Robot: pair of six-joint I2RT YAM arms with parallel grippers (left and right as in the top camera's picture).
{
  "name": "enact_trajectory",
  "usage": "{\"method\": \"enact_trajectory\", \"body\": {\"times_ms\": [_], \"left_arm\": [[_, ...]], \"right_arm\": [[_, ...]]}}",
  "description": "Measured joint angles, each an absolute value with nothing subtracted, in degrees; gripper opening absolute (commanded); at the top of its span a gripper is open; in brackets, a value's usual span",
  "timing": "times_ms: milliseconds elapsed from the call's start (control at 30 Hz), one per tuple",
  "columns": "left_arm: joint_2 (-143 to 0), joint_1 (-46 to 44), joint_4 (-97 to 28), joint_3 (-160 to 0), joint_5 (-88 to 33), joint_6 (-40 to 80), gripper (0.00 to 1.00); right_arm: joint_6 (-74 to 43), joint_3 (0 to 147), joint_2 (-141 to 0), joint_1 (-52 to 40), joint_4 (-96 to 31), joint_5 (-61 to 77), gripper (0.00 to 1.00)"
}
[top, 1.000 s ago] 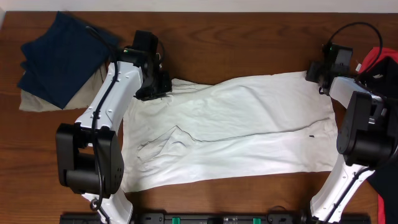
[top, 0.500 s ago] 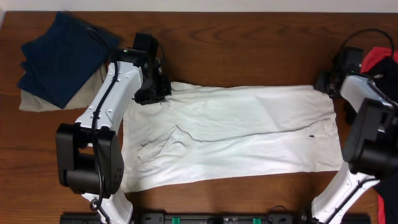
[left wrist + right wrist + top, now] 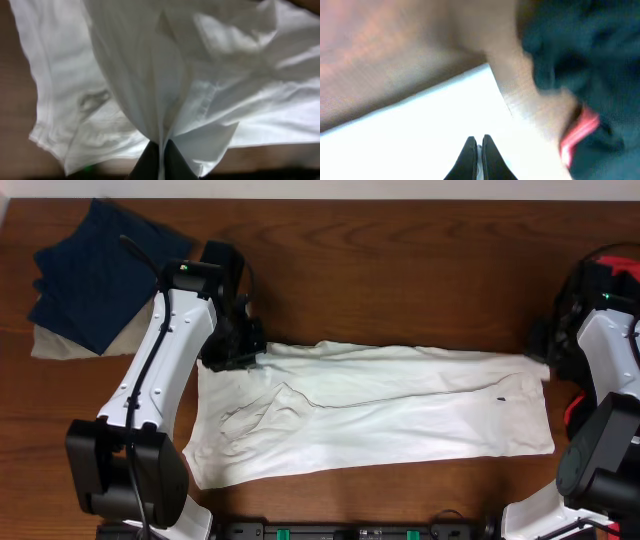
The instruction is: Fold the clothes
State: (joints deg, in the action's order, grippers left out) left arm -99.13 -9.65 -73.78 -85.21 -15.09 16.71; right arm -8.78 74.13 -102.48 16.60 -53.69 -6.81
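My left gripper draws the shirt's held edge back over the shirt's lower layer next, then opens, since much of that layer still lies bare (image 3: 232,462) (image 3: 108,146) by the shirt's near edge.
The clothes, a plain white T-shirt (image 3: 390,410), lie spread across the middle of the table, long side left to right. My left gripper (image 3: 238,355) is shut on the shirt's far left edge, and in the left wrist view the fabric (image 3: 165,75) drapes down from between the closed fingers (image 3: 145,162). At the far right corner my right gripper (image 3: 545,358) is shut on the shirt's edge, with a thin strip of white cloth (image 3: 420,145) pinched between its black fingertips (image 3: 466,155). The far edge is pulled toward the near side, folded over the lower layer.
A navy folded garment (image 3: 100,270) lies on a beige one (image 3: 55,342) at the far left corner. Red and black items (image 3: 610,275) sit at the right edge, close to the right arm. Bare wooden table (image 3: 400,270) runs along the far side.
Both grippers have drawn the shirt's far edge toward the near side. The right gripper swung out to the right and nearer, stretching the edge straight.
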Motion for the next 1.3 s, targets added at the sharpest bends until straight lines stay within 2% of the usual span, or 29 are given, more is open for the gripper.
{"method": "enact_trajectory", "body": {"times_ms": [267, 800, 867, 1000, 1067, 1300], "left_arm": [[-99.15, -9.54, -79.66, -85.21, -15.11, 16.71, 0.06], [-99.15, -9.56, -87.53, -85.21, -15.14, 16.71, 0.06], [-99.15, -9.67, -87.88, -85.21, -15.14, 16.71, 0.07], [-99.15, -10.46, -88.09, -85.21, -15.20, 16.60, 0.16], [-99.15, -11.20, -88.09, -85.21, -15.27, 16.71, 0.17], [-99.15, -13.30, -88.09, -85.21, -15.33, 16.71, 0.17]], "right_arm": [[-8.78, 74.08, -102.48, 16.64, -61.93, -11.81, 0.01], [-8.78, 74.08, -102.48, 16.64, -65.23, -14.00, 0.03], [-8.80, 74.08, -102.48, 16.64, -65.32, -14.24, 0.05], [-8.80, 74.08, -102.48, 16.64, -65.54, -14.83, 0.10], [-8.91, 74.08, -102.48, 16.64, -65.63, -15.03, 0.16], [-8.97, 74.08, -102.48, 16.64, -66.32, -15.25, 0.20]]}}
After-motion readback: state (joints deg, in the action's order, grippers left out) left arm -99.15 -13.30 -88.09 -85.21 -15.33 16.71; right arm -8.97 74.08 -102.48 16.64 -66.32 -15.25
